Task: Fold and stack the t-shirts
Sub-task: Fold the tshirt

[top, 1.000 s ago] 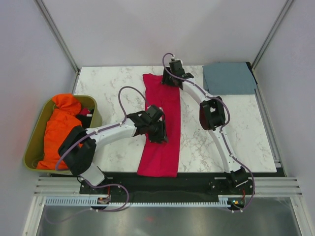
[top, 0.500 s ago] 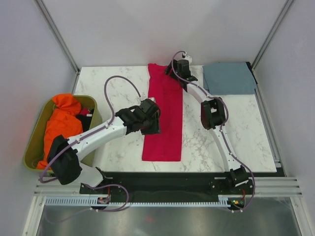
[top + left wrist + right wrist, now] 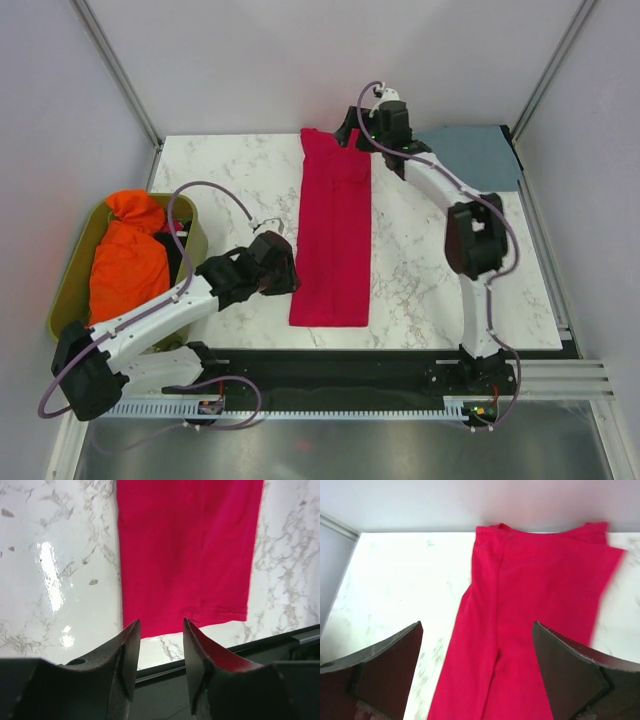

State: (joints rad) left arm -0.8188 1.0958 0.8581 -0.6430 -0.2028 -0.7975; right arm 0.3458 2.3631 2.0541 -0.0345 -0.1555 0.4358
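My right gripper goes back and down next, around the crimson-red t-shirt hem's near corner [image 3: 365,323] across from my left gripper, as that corner is below and back from it.
The crimson-red t-shirt [image 3: 335,230] lies flat on the marble table as a long narrow strip running from the back edge towards the front. The slate blue-grey t-shirt [image 3: 478,158] rests folded at the back right corner, partly behind my right arm. My left gripper [image 3: 288,278] hovers just left of the red strip's near end, open and holding nothing; its wrist view shows the red hem [image 3: 185,555] beyond the empty left gripper [image 3: 161,630]. My right gripper [image 3: 352,135] hangs over the strip's far end, open wide, with the red cloth [image 3: 530,630] below the right gripper [image 3: 477,627].
An olive bin [image 3: 70,290] at the table's left holds crumpled orange cloth [image 3: 125,260]. A black strip [image 3: 380,365] runs along the table's near edge. Pale enclosure walls close in the back and both sides.
The red t-shirt slid away from the near edge onto the table. My left gripper came off it and drew back to the left. My right gripper opened wide at the far end.
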